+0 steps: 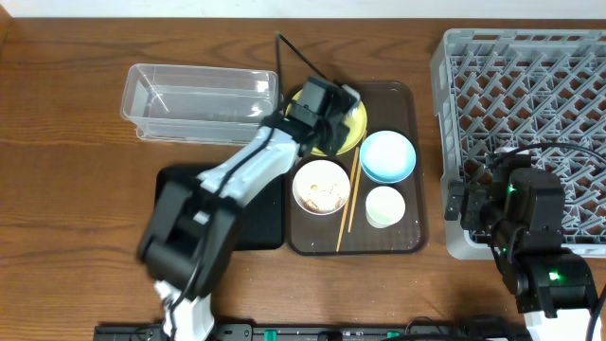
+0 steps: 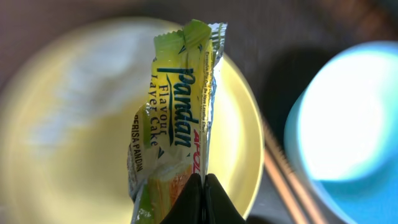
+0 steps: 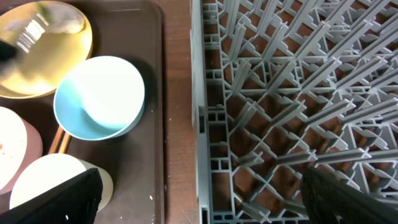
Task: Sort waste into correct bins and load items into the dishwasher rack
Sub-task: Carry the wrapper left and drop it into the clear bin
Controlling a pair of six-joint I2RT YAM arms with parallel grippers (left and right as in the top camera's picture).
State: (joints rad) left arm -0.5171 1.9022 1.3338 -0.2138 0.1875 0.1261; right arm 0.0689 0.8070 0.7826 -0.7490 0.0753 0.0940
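Observation:
The wrapper is over the yellow plate, and my left gripper should next lift it across to the end of the clear tub by the plate.
My left gripper is shut on the green-and-orange snack wrapper and holds it just above the yellow plate. From overhead the left gripper sits over the plate on the brown tray. The light blue bowl, the white bowl with rice-like leftovers, the pale cup and the chopsticks lie on that tray. My right gripper is open and empty, over the left edge of the grey dishwasher rack.
The clear tub stands at the back left. The black tray lies left of the brown tray, mostly under my left arm. The rack fills the right side.

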